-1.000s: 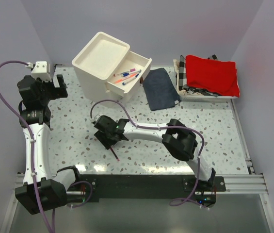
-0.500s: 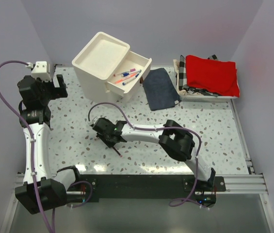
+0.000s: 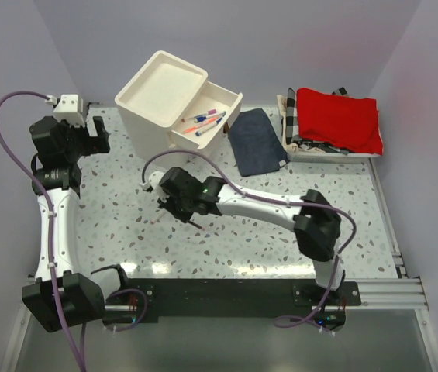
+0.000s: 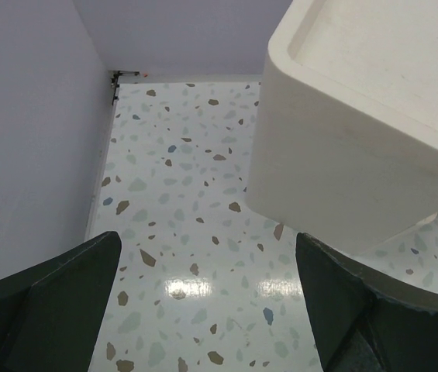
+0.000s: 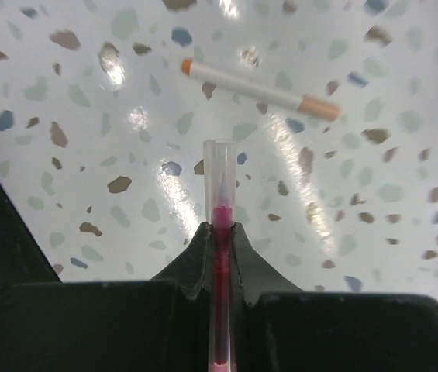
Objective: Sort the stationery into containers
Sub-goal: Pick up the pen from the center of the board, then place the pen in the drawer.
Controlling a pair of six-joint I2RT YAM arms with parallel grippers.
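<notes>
My right gripper lifts the red pen up and outward over the pens that the open top drawer [image 3: 229, 108] already holds and releases it there next.
My right gripper [image 5: 220, 237] is shut on a thin red pen [image 5: 219, 182], whose clear cap sticks out ahead of the jaws just above the speckled table. A white pen with orange ends [image 5: 259, 89] lies on the table beyond it. From above, the right gripper [image 3: 177, 203] is at mid-table, in front of the cream drawer unit [image 3: 156, 101]. The unit's top drawer [image 3: 229, 108] stands open with several pens [image 3: 205, 120] inside. At the far left my left gripper [image 3: 88, 136] is open and empty, beside the unit's wall [image 4: 343, 155].
A dark blue folded cloth [image 3: 256, 141] lies right of the drawer unit. A cream basket [image 3: 292, 136] holding red and checkered cloth [image 3: 336, 118] sits at the back right. Purple walls close in the table on three sides.
The right gripper closed on the red pen and rose, its elbow swinging out to the right. The left arm shifted a little.
</notes>
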